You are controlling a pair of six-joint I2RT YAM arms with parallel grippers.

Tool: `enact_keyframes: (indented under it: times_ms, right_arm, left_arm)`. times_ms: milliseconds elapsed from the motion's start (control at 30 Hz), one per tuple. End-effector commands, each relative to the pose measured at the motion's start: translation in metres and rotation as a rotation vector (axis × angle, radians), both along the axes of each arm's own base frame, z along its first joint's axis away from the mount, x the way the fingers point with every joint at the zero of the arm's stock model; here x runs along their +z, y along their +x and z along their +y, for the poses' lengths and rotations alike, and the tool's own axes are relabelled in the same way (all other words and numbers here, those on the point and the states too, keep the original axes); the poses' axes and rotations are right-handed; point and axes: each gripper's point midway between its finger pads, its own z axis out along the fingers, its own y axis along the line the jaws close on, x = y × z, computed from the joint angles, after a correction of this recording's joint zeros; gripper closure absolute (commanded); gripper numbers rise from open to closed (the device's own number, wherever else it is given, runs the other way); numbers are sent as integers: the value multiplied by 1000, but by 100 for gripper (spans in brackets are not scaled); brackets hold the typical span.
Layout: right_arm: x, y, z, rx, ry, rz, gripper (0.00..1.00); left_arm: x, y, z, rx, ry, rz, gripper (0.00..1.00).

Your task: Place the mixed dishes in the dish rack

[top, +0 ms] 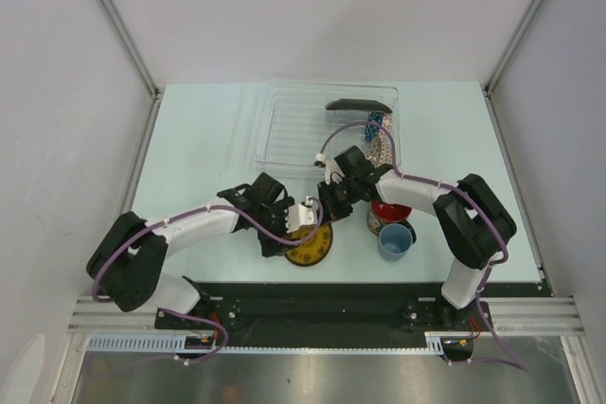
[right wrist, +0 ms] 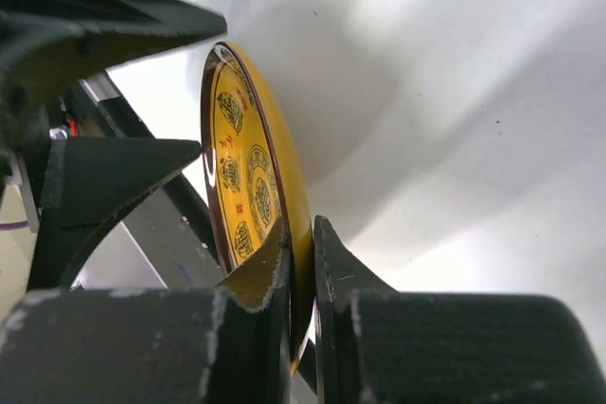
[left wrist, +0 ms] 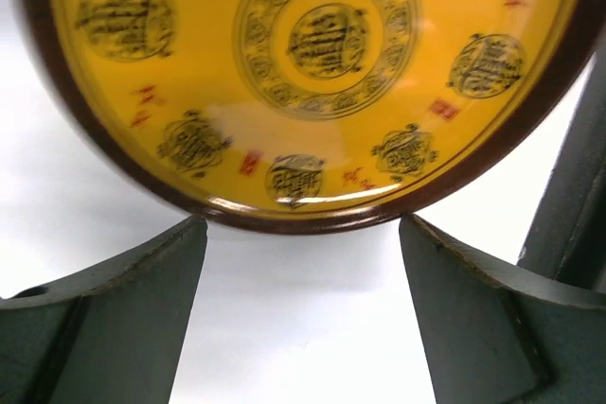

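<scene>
I should move my right gripper up and outward, lower the yellow plate (top: 311, 246) into the rack space beside the pinkish patterned bowl and let go of it, because that space is empty.
The round yellow dark-rimmed plate (top: 311, 246) sits near the table's front edge. My right gripper (top: 333, 203) is shut on its rim, one finger on each face, as seen in the right wrist view (right wrist: 300, 231) with the plate (right wrist: 248, 172) edge-on. My left gripper (top: 304, 223) is open; in the left wrist view (left wrist: 303, 227) the plate's rim (left wrist: 303, 92) lies just past its fingertips, untouched. The clear dish rack (top: 284, 130) holds the black square plate (top: 358, 104), the blue mosaic bowl (top: 376, 122) and the pinkish patterned bowl (top: 382, 150). The red-inside cup (top: 389, 213) and the light blue cup (top: 395, 240) stand to the right.
Both cups stand close under my right forearm. White enclosure walls and metal posts bound the table. The black base rail (top: 322, 305) runs along the front edge, just below the plate.
</scene>
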Motion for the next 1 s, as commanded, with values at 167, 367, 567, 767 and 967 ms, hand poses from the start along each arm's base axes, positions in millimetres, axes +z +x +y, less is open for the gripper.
enact_keyframes:
  times_ms: [167,367,567,767,967]
  right_arm:
    - [69,27,-10,46,31,-235,100]
    - [108,46,-14,57,30,-405,100]
    - [221,90,-27,-6,44,-878,100]
    - [323,123,-49,79,-186,-1588,100]
    - [312,171,-70,211,-569,-1768,100]
  left_arm:
    - [130,69,17,225,-166,-190,12]
    - [230,89,64,442,-316,-201,10]
    - [268,105,108,628,-428,-110,11]
    - [258,125,119,708,-493,-65,12]
    - [248,131,124,750,-531,-51,12]
